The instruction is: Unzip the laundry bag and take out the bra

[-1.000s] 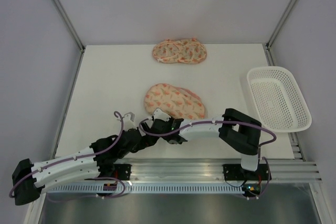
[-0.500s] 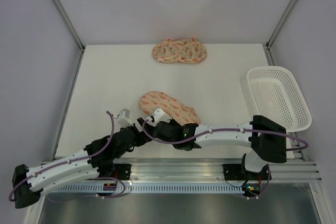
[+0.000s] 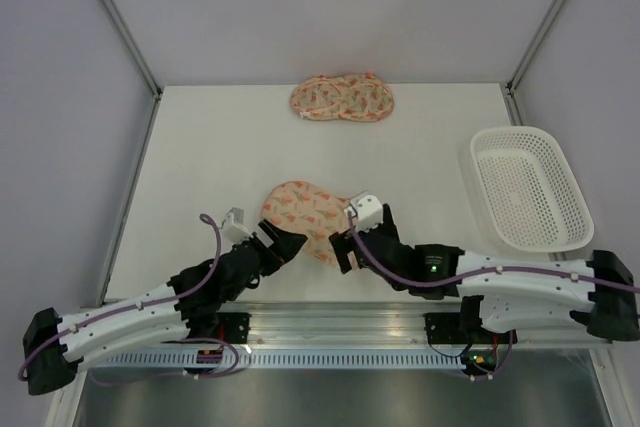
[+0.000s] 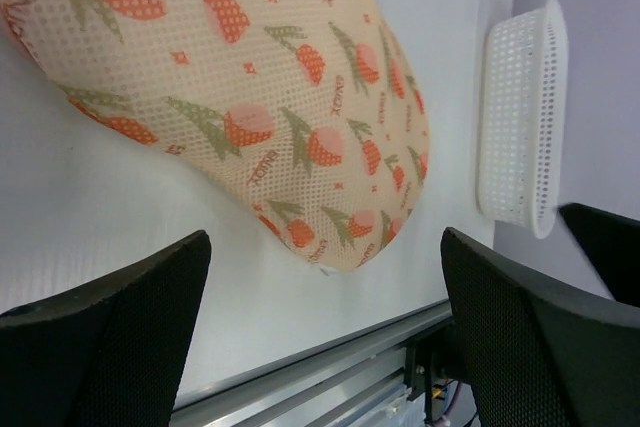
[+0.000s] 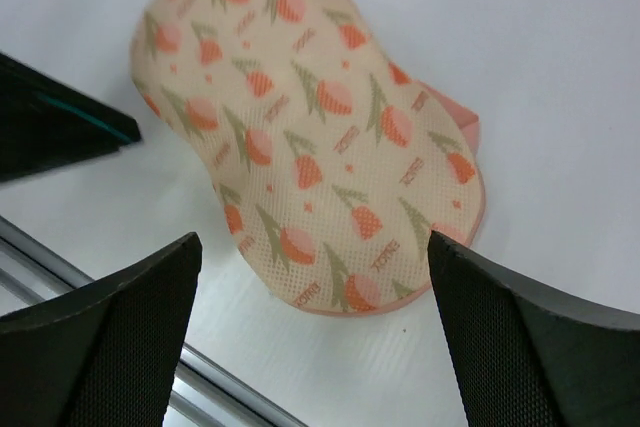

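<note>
The bag's near edge is beyond the left gripper's spread fingers, so the gripper should go down and shift toward the right in the top view to that edge.
The laundry bag (image 3: 303,212) lies near the table's front edge, a two-lobed peach pouch with an orange print, and it looks closed. My left gripper (image 3: 287,245) is open just short of its near left end. The pouch (image 4: 250,97) fills the upper part of the left wrist view, beyond the left gripper's (image 4: 325,292) spread fingers. My right gripper (image 3: 344,243) is open at the bag's near right end. In the right wrist view the bag (image 5: 310,137) lies just ahead of that gripper's (image 5: 313,247) wide fingers, untouched. The bra is hidden.
A second, similar pouch (image 3: 342,99) lies at the back of the table. A white lattice basket (image 3: 530,187) stands at the right edge, also seen as the basket (image 4: 520,117) in the left wrist view. The metal rail (image 3: 330,325) runs along the front.
The right gripper has opened and let go of the bag's near edge, and its arm has swung up and out to the right. The bag slid a little left and toward the front.
</note>
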### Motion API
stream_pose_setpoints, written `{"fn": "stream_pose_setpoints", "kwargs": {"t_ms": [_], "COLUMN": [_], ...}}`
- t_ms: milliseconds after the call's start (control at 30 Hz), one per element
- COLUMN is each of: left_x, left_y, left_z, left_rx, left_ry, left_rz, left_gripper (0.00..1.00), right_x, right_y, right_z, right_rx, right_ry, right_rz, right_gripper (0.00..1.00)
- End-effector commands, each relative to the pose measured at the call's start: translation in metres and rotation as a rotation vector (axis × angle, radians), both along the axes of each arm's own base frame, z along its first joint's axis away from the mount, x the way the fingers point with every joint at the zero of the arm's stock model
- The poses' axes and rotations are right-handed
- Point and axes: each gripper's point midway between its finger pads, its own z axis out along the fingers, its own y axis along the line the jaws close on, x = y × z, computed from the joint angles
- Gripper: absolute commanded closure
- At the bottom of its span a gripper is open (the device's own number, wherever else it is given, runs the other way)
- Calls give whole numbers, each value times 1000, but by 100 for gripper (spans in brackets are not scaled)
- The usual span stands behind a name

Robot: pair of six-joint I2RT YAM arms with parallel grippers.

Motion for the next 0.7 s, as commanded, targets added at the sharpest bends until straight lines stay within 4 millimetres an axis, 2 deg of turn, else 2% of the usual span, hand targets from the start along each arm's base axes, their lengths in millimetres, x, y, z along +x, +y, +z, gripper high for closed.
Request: {"fn": "stream_pose_setpoints", "kwargs": {"t_ms": [0, 33, 67, 133, 167, 200, 267, 300, 333, 400, 467, 667], "left_x": [5, 4, 4, 4, 4, 4, 3, 2, 4, 7, 12, 19], "left_y": [-23, -31, -37, -62, -70, -79, -100, -105, -110, -114, -117, -107], "left_z": [8, 9, -7, 4, 3, -10, -4, -20, -18, -29, -30, -60], "left_rx": [-92, -108, -61, -131, -148, -135, -196, -166, -182, -180, -183, -103], "left_ry": [49, 69, 109, 109, 120, 150, 183, 229, 224, 237, 230, 249], "left_rz": [2, -14, -23, -76, -94, -109, -146, -143, -140, -120, -102, -35], "left_gripper": [0, 1, 0, 1, 1, 1, 1, 2, 2, 2, 4, 12], "right_x": [7, 7, 8, 7, 8, 8, 4, 2, 0, -5, -9, -22], "right_y": [-14, -27, -34, -49, -53, -57, -63, -63, -65, -67, -68, -73], "right_z": [51, 58, 60, 58, 57, 55, 50, 48, 46, 46, 38, 39], "right_rx": [305, 345, 380, 395, 437, 447, 506, 526, 569, 659, 687, 742], "right_ry": [-48, -52, -50, -40, -20, -17, 18, 32, 42, 82, 95, 118], "right_rz": [-135, -163, -204, -248, -293, -310, -342, -340, -333, -333, -315, -228], "right_gripper": [2, 2, 2, 2, 2, 2, 2, 2, 2, 2, 2, 2]}}
